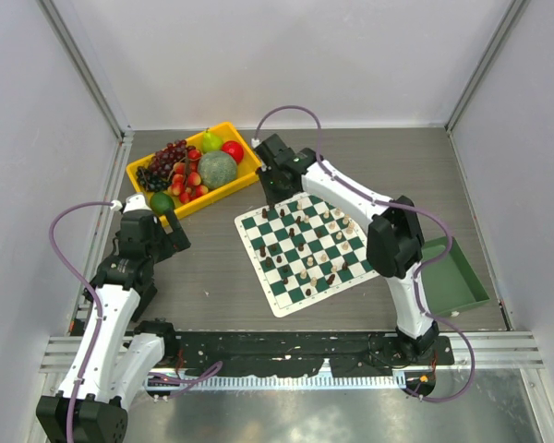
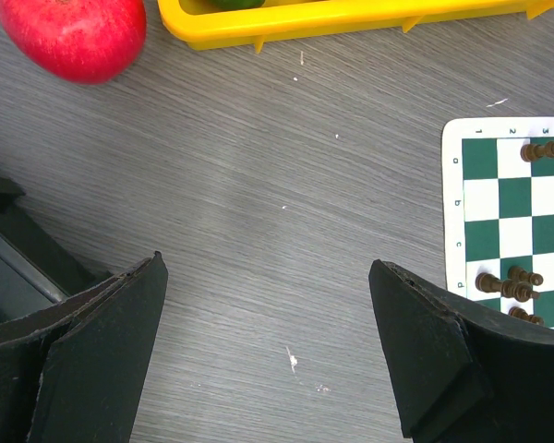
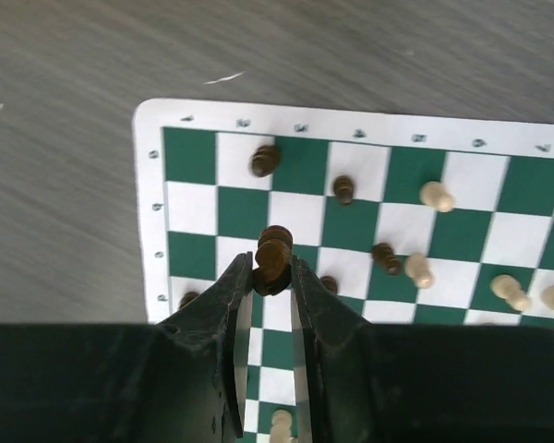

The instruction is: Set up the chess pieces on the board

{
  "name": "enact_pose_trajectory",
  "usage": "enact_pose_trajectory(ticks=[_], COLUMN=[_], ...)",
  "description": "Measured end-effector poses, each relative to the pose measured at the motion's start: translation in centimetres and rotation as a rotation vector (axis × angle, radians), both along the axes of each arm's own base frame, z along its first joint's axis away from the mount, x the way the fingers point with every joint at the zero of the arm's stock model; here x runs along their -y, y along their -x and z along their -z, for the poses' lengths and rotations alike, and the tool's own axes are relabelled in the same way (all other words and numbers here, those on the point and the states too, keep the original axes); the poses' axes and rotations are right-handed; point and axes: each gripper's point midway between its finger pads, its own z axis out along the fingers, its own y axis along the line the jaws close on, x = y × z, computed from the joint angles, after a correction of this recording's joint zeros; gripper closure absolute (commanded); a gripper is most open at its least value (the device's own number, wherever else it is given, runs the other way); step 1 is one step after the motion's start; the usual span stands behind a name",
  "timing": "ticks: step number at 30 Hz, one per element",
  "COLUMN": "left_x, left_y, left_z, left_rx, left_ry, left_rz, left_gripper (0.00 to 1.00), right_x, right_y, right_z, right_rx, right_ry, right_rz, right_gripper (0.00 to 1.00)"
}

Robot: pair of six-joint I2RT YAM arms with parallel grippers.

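I will next shift my right gripper left in the top view and lower its piece onto one white edge square (image 1: 253, 233) (image 3: 192, 208), empty beside the board's green corner.
The green-and-white checkered board (image 1: 282, 307) lies on the table right of centre, and its border also shows in the right wrist view (image 3: 148, 185). Dark and cream chess pieces are scattered over it, such as a dark one (image 3: 265, 160) and a cream one (image 3: 434, 195). My right gripper (image 3: 272, 268) hangs over the board's far left corner (image 1: 279, 189), shut on a dark brown chess piece (image 3: 274, 257) lifted above the squares. My left gripper (image 2: 268, 268) is open over bare table left of the board, with nothing between its fingers (image 2: 102, 323).
A yellow tray (image 1: 231, 187) of fruit stands at the back left, with its rim (image 2: 351, 18) close to the left gripper. A red apple (image 2: 74, 32) lies on the table beside that tray. A plain green tray (image 1: 452, 277) sits at the right.
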Motion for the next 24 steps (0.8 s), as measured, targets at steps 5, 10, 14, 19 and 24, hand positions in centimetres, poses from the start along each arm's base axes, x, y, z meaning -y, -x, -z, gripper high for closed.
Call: enact_pose_trajectory(ticks=[5,10,14,19,24], left_x=[0.0,0.0,-0.1,-0.2,-0.3], left_y=[0.0,0.0,0.1,0.1,0.1], left_z=[0.1,0.1,0.0,-0.1,-0.1], left_rx=[-0.002,-0.002,0.000,0.008,0.008], left_ry=[0.000,0.000,-0.005,-0.008,-0.012], left_rz=[0.000,0.000,-0.006,-0.010,-0.014], left_gripper=[0.01,0.01,0.01,0.01,0.01], right_x=[-3.5,-6.0,-6.7,-6.8,-6.8], right_y=[3.1,4.6,4.7,4.8,5.0], right_z=[-0.3,-0.3,1.4,4.5,6.1], right_rx=[-0.013,-0.022,-0.048,-0.097,-0.132], right_ry=[-0.024,-0.047,-0.031,0.004,0.017], right_rz=[-0.084,-0.136,-0.146,-0.149,-0.155], right_gripper=[0.86,0.85,0.86,0.85,0.85])
